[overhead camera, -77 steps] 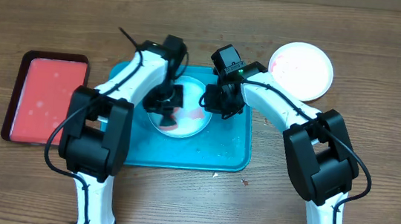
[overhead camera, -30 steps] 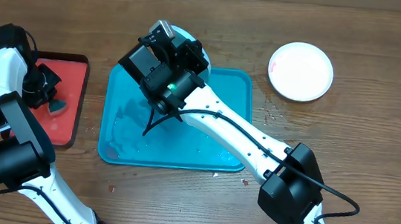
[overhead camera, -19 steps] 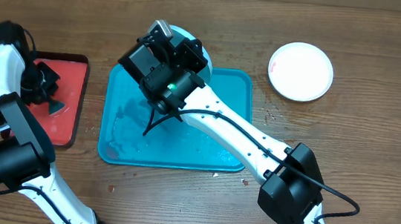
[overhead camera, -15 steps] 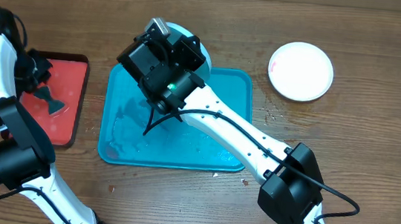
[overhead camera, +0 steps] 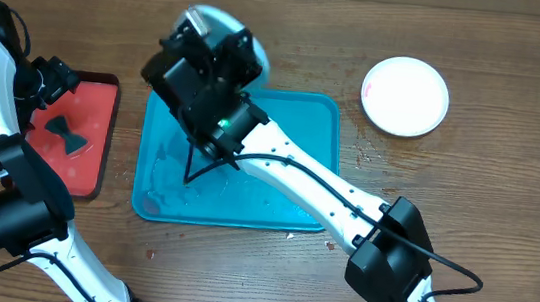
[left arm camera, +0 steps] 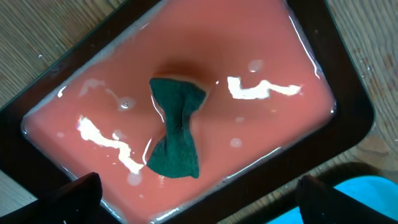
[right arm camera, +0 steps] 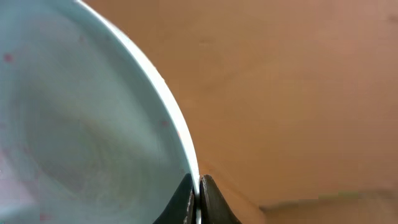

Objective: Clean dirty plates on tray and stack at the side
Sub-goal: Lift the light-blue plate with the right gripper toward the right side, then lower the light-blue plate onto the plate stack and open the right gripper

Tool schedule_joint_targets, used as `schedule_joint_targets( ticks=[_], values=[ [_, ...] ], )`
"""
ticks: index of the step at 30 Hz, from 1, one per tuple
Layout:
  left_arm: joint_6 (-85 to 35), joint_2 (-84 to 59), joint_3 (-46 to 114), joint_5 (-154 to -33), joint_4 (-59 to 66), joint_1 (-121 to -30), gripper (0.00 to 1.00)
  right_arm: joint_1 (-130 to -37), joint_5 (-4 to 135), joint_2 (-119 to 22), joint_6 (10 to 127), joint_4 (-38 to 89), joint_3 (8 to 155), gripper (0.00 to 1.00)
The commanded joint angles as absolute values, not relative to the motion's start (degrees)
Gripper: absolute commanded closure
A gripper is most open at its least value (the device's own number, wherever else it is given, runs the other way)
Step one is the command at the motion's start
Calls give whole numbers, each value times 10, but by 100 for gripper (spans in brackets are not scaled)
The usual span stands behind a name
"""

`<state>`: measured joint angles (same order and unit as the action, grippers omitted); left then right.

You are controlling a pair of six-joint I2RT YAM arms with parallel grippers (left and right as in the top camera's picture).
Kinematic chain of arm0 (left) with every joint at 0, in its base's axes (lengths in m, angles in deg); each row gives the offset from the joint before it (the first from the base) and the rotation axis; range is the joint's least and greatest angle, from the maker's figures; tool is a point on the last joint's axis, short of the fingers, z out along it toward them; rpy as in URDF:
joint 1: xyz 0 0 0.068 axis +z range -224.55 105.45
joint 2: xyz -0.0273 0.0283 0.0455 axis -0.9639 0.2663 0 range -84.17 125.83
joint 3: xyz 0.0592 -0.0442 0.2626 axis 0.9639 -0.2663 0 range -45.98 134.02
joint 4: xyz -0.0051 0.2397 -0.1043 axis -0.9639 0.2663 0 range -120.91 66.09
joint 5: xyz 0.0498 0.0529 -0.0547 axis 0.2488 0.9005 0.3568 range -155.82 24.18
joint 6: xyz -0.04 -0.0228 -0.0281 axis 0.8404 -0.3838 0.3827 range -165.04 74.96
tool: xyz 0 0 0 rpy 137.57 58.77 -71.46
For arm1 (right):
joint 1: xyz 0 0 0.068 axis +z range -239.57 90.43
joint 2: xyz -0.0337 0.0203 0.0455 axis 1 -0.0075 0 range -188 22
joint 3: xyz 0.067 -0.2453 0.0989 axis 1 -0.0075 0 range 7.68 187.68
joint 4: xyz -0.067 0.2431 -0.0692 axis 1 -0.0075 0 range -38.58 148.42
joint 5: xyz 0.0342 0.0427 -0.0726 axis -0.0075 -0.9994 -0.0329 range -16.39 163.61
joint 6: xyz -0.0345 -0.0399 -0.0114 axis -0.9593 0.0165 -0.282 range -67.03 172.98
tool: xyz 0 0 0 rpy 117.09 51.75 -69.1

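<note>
The white plate (overhead camera: 405, 95) already lies off the tray, so I will swing my right gripper over it, tilt the pale turquoise plate (overhead camera: 258, 57) flat, lower it and release.
The pale turquoise plate (right arm camera: 81, 137) is held up on edge above the far rim of the turquoise-blue tray (overhead camera: 289, 163). My right gripper (right arm camera: 199, 186) is shut on its rim, one finger on each face. From above, the plate (overhead camera: 258, 57) shows behind the right wrist. Faint red specks dot its face. A white plate (overhead camera: 405, 95) lies on the table at the far right, off the tray. My left gripper (left arm camera: 199, 183) hangs open above the red tray (left arm camera: 292, 118), holding nothing. A dark green sponge (left arm camera: 175, 134), pinched like a bow tie, lies on that tray.
The red tray (overhead camera: 99, 103) with its dark rim sits left of the blue tray, and the sponge (overhead camera: 71, 133) lies on it. Wet streaks mark the blue tray's floor. Small crumbs lie on the wood near its front right corner.
My left gripper opened, let the sponge drop onto the red tray, and drew back up and left. My right arm lifted the turquoise plate high off the blue tray and to the left.
</note>
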<state>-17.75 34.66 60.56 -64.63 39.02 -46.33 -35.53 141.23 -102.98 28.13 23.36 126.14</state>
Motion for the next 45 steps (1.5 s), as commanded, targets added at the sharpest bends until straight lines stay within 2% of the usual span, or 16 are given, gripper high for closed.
schedule_joint_targets(
  ticks=[1,2,3,8,11,15,20,24,26,33,38,40,41,43,44,45],
  values=[
    [-178,334,613,-655,392,-465,0,-352,1268,-1022,174,77,1270,96],
    [-178,334,613,-655,392,-465,0,-352,1206,-1022,142,28,1269,96],
    [-178,334,613,-655,392,-465,0,-352,1200,-1022,145,22,1270,96],
    [-178,334,613,-655,392,-465,0,-372,1376,-1019,309,98,1270,96],
    [-178,334,613,-654,391,-465,0,-419,1341,-1008,400,79,1270,96],
    [-178,334,613,-654,391,-465,0,-536,1065,-993,499,-30,1270,96],
    [-178,334,613,-655,391,-465,0,-750,704,-992,590,-90,1270,96],
    [-178,334,613,-655,391,-465,0,-875,514,-992,590,-109,1269,96],
    [-178,334,613,-655,391,-465,0,-929,470,-993,590,-122,1269,96],
    [-178,334,613,-654,390,-465,0,-1026,527,-994,590,-110,1229,96],
    [-178,334,613,-654,389,-465,0,-1028,629,-995,640,-59,1168,96],
    [-178,334,613,-654,389,-465,0,-1028,625,-995,652,-21,1133,96],
    [-178,334,613,-654,389,-465,0,-1028,620,-995,652,-13,1125,86],
    [-178,334,613,-654,389,-465,0,-1027,589,-995,652,-12,1119,54],
    [-178,334,613,-654,389,-465,0,-1027,572,-995,652,-12,1119,48],
    [-178,334,613,-654,389,-465,0,-1027,537,-992,652,-20,1125,37]
  ],
)
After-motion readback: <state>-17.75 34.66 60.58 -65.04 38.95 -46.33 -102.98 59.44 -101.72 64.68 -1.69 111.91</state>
